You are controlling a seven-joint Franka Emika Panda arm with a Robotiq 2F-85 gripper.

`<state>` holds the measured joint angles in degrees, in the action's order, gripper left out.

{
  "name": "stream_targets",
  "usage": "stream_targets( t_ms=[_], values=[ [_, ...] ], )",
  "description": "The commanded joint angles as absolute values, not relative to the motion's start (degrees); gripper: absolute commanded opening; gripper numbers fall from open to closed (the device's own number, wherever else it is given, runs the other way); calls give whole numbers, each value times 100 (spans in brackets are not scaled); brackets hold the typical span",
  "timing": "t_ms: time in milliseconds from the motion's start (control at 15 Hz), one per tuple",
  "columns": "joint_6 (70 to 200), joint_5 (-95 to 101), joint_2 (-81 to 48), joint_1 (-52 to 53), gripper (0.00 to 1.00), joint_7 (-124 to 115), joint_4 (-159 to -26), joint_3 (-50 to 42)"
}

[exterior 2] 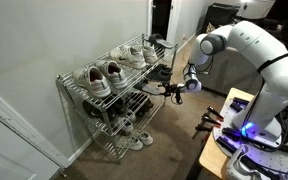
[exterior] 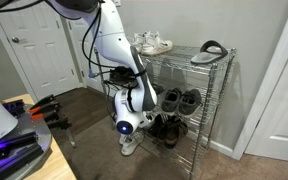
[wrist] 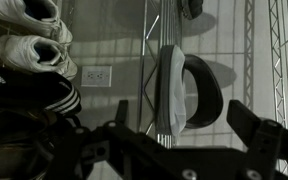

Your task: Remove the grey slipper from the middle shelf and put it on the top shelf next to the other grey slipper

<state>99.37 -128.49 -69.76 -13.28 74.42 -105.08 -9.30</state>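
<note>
The near end of the grey slipper's (wrist: pixel 174 124) lighter sole is already between my gripper's fingers. My gripper should stay almost where it is next and close its fingers onto that end.
In the wrist view a grey slipper (wrist: pixel 179 90), with a dark arched strap and a lighter sole, lies on a chrome wire shelf (wrist: pixel 150 40). My gripper (wrist: pixel 184 125) is open, with its two dark fingers just short of the slipper on either side and not touching it. In the second exterior view the gripper (exterior: pixel 151 98) (exterior 2: pixel 168 88) reaches into the rack at mid height, right beside that slipper, and in the first the arm hides that slipper. The other grey slipper (exterior: pixel 212 50) rests on the top shelf (exterior: pixel 224 62) at its end away from the white sneakers.
White sneakers (exterior: pixel 152 44) (exterior 2: pixel 100 78) (wrist: pixel 29 50) fill part of the top shelf. Dark lace-up shoes (exterior: pixel 181 100) (wrist: pixel 29 110) sit on lower tiers, close beside the gripper. The rack stands against a grey wall with an outlet (wrist: pixel 96 75). A desk with equipment (exterior: pixel 14 135) is nearby.
</note>
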Motion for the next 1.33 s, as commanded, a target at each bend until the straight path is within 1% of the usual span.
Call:
stream_targets(
  t_ms=[0, 67, 133, 200, 733, 867, 1000, 1267],
  values=[
    [9731, -13152, -7039, -1214, 92, 7576, -10514, -932],
    [9712, -13150, -7050, -1180, 73, 7576, -10513, -946],
    [9704, -13178, -7059, -1160, 67, 7586, -10511, -948],
    [9697, -13189, -7071, -1145, 59, 7580, -10507, -951],
    [9655, -13176, -7130, -1132, 8, 7544, -10503, -967],
    [9650, -13147, -7125, -1133, 2, 7527, -10531, -984],
    [9618, -13060, -7064, -1138, 5, 7431, -10619, -1003],
    [9648, -12778, -6783, -1039, 6, 7334, -11000, -1143]
  ],
)
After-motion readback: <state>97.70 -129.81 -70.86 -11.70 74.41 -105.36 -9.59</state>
